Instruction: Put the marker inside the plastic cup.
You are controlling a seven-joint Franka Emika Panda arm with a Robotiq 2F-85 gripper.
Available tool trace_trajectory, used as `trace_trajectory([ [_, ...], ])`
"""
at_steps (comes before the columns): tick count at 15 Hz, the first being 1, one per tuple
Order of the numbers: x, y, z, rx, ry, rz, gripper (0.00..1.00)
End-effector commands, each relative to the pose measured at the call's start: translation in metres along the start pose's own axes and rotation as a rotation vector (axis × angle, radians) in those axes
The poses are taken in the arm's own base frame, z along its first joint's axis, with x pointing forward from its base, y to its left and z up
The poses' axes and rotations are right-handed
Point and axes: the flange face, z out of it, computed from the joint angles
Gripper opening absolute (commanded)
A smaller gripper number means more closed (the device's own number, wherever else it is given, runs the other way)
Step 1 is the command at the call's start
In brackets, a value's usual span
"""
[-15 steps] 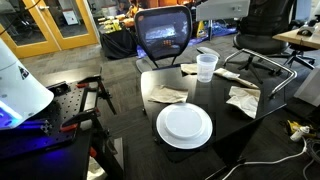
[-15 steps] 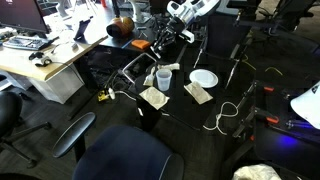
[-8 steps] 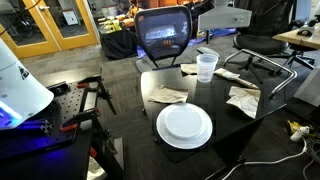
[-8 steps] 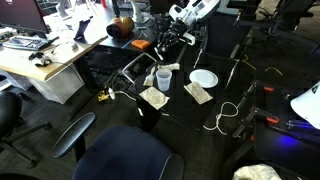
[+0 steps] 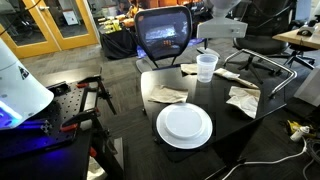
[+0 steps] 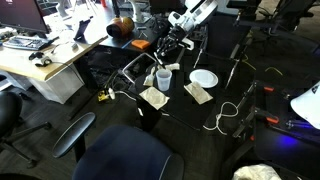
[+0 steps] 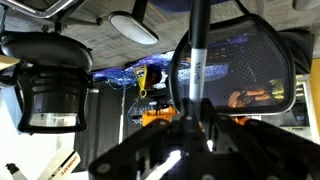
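My gripper should move toward the cup next and go down over the cup's opening [image 5: 207, 57] to release the marker it is holding. The cup stands upright and is lower than the marker.
The translucent plastic cup [image 5: 206, 67] stands upright at the far side of the dark table and also shows in an exterior view [image 6: 162, 77]. My gripper [image 6: 171, 41] hangs above and a little behind the cup; in an exterior view [image 5: 209, 40] it sits under the white arm. In the wrist view the gripper [image 7: 195, 122] is shut on the dark marker [image 7: 198, 50], which sticks straight out from the jaws. The marker can be seen under the gripper in one exterior view but is too small to make out in the other. The cup is out of the wrist view.
A round white plate [image 5: 184, 125] lies near the table's front edge. Crumpled napkins [image 5: 167, 95] [image 5: 243, 100] lie beside it. A black mesh office chair [image 5: 163, 35] stands behind the table. A cable [image 5: 265, 160] runs past the table corner.
The arm has come down and sideways toward the space above the cup, with the marker still in the jaws. The cup and plate have not moved.
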Motion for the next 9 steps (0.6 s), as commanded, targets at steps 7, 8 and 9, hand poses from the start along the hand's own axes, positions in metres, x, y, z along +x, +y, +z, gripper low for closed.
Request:
trace_trajectory([
  [7,-0.037,0.02,0.008,-0.01,0.041,0.05,0.03],
  [8,-0.041,0.02,0.009,-0.007,0.04,0.055,0.03],
  [9,-0.045,0.021,0.01,-0.005,0.039,0.059,0.03],
])
